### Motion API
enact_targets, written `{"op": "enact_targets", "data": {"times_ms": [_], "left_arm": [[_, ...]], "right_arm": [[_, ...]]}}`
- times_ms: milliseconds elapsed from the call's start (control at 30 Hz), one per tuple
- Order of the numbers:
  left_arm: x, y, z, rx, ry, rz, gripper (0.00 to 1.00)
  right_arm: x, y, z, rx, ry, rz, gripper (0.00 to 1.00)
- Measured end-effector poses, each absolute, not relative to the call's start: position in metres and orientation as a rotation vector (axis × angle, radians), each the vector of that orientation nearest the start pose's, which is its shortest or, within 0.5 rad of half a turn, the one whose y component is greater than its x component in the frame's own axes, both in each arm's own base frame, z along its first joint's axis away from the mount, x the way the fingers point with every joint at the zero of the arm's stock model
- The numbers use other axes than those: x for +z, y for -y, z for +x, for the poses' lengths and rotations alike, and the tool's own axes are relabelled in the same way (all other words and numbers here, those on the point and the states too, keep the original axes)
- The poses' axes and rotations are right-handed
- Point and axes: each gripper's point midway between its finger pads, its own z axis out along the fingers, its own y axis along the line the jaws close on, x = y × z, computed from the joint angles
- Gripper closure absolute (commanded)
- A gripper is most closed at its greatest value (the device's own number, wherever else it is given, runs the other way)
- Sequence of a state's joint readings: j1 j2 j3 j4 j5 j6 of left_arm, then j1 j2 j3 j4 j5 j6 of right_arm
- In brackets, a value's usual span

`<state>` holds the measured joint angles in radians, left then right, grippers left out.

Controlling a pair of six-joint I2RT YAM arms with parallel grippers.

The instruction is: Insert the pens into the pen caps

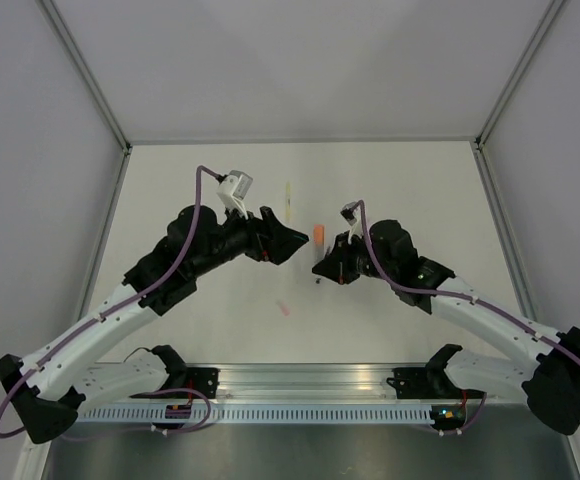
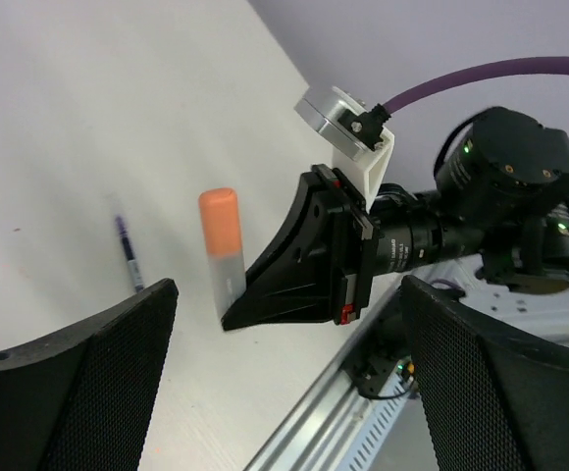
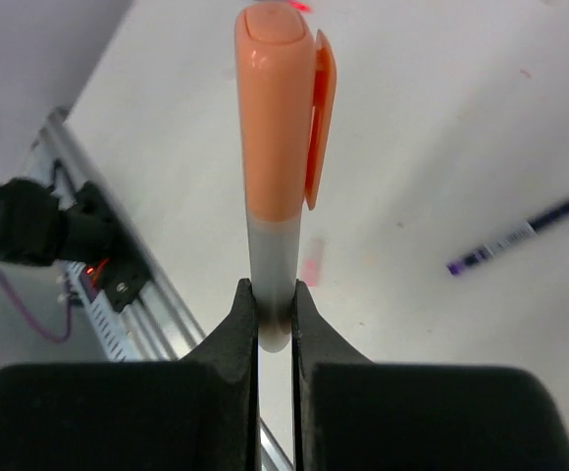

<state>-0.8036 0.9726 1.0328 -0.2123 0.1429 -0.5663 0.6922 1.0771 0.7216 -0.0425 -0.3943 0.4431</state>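
Note:
My right gripper, its orange cap seated, should next leave the left gripper and tip down to release the grey pen beside the dark purple pen.
My right gripper is shut on the lower end of a grey pen, which stands up from the jaws with the orange cap seated on its tip. In the left wrist view the same capped pen sticks out of the right gripper. My left gripper is wide open with nothing between its fingers, just short of that pen. From above, the orange cap sits between the left gripper and the right gripper. A dark purple pen lies on the table.
A yellow pen lies farther back on the white table. A pale pink cap lies nearer the arm bases, also seen as a pink cap below the held pen. The metal rail runs along the near edge.

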Motion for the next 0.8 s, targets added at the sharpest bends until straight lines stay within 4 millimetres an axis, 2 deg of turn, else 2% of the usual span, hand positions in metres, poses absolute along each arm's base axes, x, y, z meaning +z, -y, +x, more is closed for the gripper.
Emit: {"op": "enact_targets", "data": {"times_ms": [67,167,333,467,567,700,800], "left_arm": [[0.321,0.275,0.217,-1.035,-1.862,0.283,0.02],[0.283,0.264,0.230,-0.911,-1.933,0.218,0.03],[0.180,0.234,0.243,-0.637,-2.117,0.149,0.03],[0.129,0.205,0.243,-0.473,-2.181,0.114,0.04],[0.120,0.194,0.246,-0.413,-2.183,0.099,0.04],[0.131,0.190,0.254,-0.384,-2.127,0.082,0.04],[0.137,0.184,0.257,-0.357,-2.096,0.069,0.04]], "right_arm": [[0.169,-0.271,0.224,0.986,-2.144,-0.416,1.00],[0.125,-0.247,0.241,0.794,-2.299,-0.229,1.00],[0.062,-0.209,0.253,0.511,-2.501,-0.009,1.00],[0.033,-0.186,0.256,0.356,-2.599,0.094,0.98],[0.029,-0.182,0.264,0.307,-2.623,0.133,0.98],[0.025,-0.193,0.279,0.300,-2.644,0.140,0.94],[0.018,-0.196,0.279,0.305,-2.670,0.139,0.85]]}}
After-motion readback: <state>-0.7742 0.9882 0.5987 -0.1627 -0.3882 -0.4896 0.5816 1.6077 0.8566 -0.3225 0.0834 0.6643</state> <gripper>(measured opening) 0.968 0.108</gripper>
